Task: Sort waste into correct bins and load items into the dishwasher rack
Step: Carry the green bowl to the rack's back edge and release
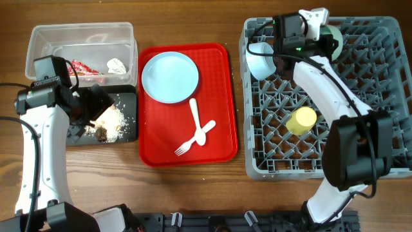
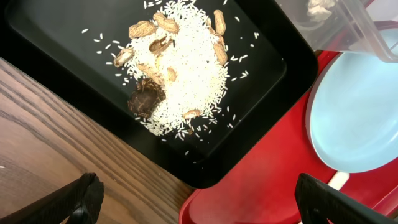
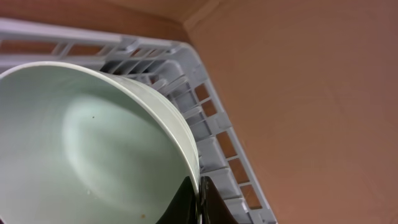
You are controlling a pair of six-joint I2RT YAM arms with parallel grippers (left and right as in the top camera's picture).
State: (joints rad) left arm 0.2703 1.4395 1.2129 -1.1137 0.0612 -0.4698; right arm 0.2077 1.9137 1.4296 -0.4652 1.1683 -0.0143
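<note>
The green bowl's rim is in my right gripper, which next needs to shift left in the overhead view toward the pale blue bowl (image 1: 261, 58) and release it alongside.
My right gripper (image 1: 325, 35) is shut on the rim of the pale green bowl (image 1: 334, 37), held on edge over the far side of the grey dishwasher rack (image 1: 360, 84). In the right wrist view the fingers (image 3: 199, 193) pinch the bowl's rim (image 3: 93, 143). A pale blue bowl (image 1: 261, 58) and a yellow cup (image 1: 301, 120) are in the rack. My left gripper (image 1: 96, 106) is open and empty above the black tray (image 1: 129, 96) with food scraps (image 1: 111, 122). The clear tub (image 1: 80, 35) holds the red wrapper (image 1: 82, 66) and white tissue (image 1: 116, 65).
The flat red serving tray (image 1: 219, 64) lies between the bins and the rack, with the pale blue plate (image 1: 170, 77), white spoon (image 1: 194, 113) and white fork (image 1: 187, 146) on it. The left wrist view shows the scraps (image 2: 180, 68), the plate (image 2: 367, 112) and the tub corner (image 2: 348, 25).
</note>
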